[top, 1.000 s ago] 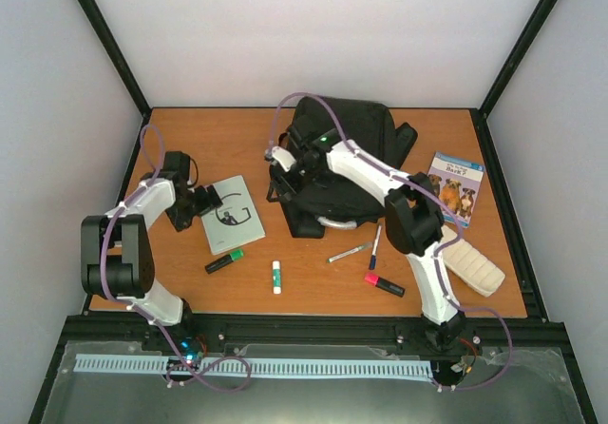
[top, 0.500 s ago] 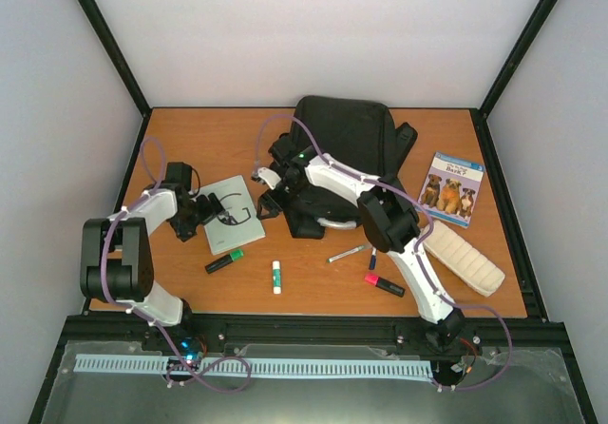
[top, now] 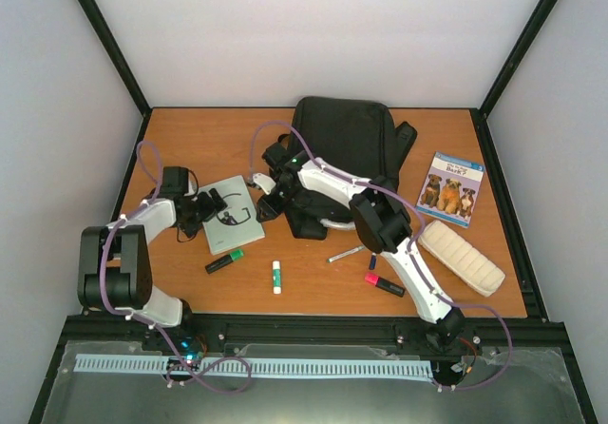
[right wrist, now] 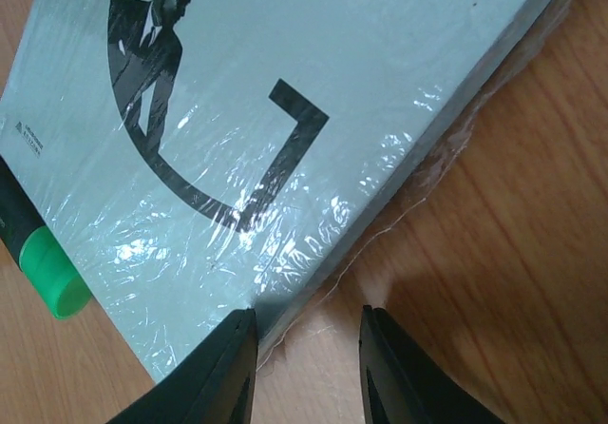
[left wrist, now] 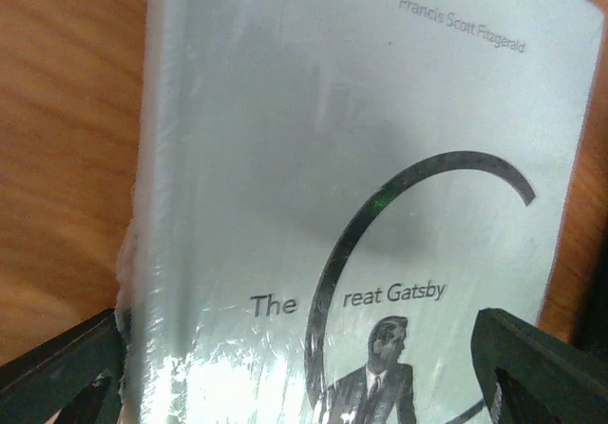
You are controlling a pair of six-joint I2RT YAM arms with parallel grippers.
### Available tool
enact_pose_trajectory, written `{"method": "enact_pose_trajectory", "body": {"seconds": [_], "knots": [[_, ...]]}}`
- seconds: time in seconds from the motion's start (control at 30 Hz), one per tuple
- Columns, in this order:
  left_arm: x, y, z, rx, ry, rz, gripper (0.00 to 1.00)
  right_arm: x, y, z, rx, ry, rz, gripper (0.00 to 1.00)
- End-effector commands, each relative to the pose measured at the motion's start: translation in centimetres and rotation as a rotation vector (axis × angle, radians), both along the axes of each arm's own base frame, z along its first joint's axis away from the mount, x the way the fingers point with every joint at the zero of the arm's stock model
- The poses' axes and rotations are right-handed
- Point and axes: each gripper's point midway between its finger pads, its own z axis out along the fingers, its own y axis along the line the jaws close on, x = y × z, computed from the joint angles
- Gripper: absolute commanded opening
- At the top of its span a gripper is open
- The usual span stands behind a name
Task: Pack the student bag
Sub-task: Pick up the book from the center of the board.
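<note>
One finger stands beside the book's edge opposite my right gripper. My left gripper should tilt next to lever that edge up, then close across it.
The student bag [top: 344, 144], a big black backpack, lies at the back middle of the table. A pale green plastic-wrapped book, The Great Gatsby [top: 231, 222] [left wrist: 361, 158] [right wrist: 285, 82], lies left of it. My left gripper [top: 213, 205] [left wrist: 304, 386] hovers wide open over the book's left part, one finger either side of the cover. My right gripper [top: 263, 202] [right wrist: 306, 367] is low at the book's right edge with its jaws narrowly apart. One finger is over the cover's edge, the other over bare wood. Nothing is held.
A green highlighter [top: 224, 261] [right wrist: 46, 267] lies against the book's near corner. A glue stick [top: 276, 277], two pens [top: 350, 252], a red highlighter [top: 384, 284], a cream pencil case [top: 463, 258] and a blue dog book [top: 454, 188] lie on the wooden table [top: 190, 139].
My right arm swung left off the bag and came down at the book's right edge, its jaws narrowing. My left gripper slid right over the book, still open.
</note>
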Motion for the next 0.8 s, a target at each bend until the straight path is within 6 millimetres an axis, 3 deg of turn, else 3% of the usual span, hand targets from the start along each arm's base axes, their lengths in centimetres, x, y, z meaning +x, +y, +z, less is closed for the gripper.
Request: {"method": "enact_pose_trajectory", "body": {"seconds": [0.0,0.2,0.37,0.53,0.77], "knots": [[-2.1,-3.7,-3.0,-0.218,0.085,-0.067,0.99,-1.1,-1.7,-6.1,-0.155,0.046,-0.008,0.32],[-1.0,-5.7,-1.0,-0.343,-0.004,-0.106,0.99,-1.2,-1.7,-7.1,-0.17,0.061,0.001,0.31],[0.2,-6.7,3.7,-0.406,-0.144,-0.14,0.94,-1.4,-1.9,-7.7,-0.18,0.071,0.01,0.32],[-0.3,-7.7,7.3,-0.472,-0.198,-0.171,0.9,-1.5,-1.7,-7.5,-0.17,0.077,0.017,0.32],[-1.6,-8.2,6.9,-0.509,-0.143,-0.183,0.79,-1.5,-1.6,-6.8,-0.157,0.073,0.019,0.34]]}}
